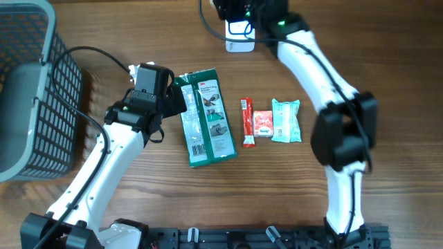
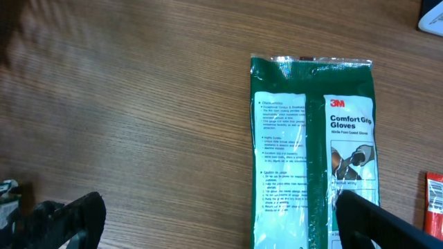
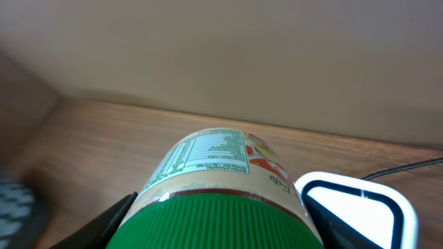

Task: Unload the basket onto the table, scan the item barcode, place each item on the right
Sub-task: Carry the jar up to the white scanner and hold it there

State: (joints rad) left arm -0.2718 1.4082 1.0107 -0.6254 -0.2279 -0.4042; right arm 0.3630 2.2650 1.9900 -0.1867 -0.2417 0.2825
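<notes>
The tabletop to the right of the small packets in the overhead view is clear, so I will swing the jar [image 3: 211, 162] that way, lower it upright and let it go.
My right gripper [image 3: 220, 225] is shut on a jar [image 3: 211, 162] with a ribbed green lid [image 3: 221, 218] and a printed nutrition label. The jar lies on its side in the grip, right beside the white barcode scanner [image 3: 360, 207], whose lit face glows. In the overhead view the right gripper [image 1: 243, 10] is at the table's far edge above the scanner [image 1: 239, 38], and the arm hides the jar. My left gripper [image 2: 218, 214] stands open low over the table, one finger above a green glove package [image 2: 311, 138].
A grey mesh basket [image 1: 31, 90] stands at the left edge. Next to the glove package [image 1: 206, 117] lie a red stick packet [image 1: 247, 123], a small red-and-white packet [image 1: 262, 123] and a teal packet [image 1: 285, 121]. A black cable runs from the scanner.
</notes>
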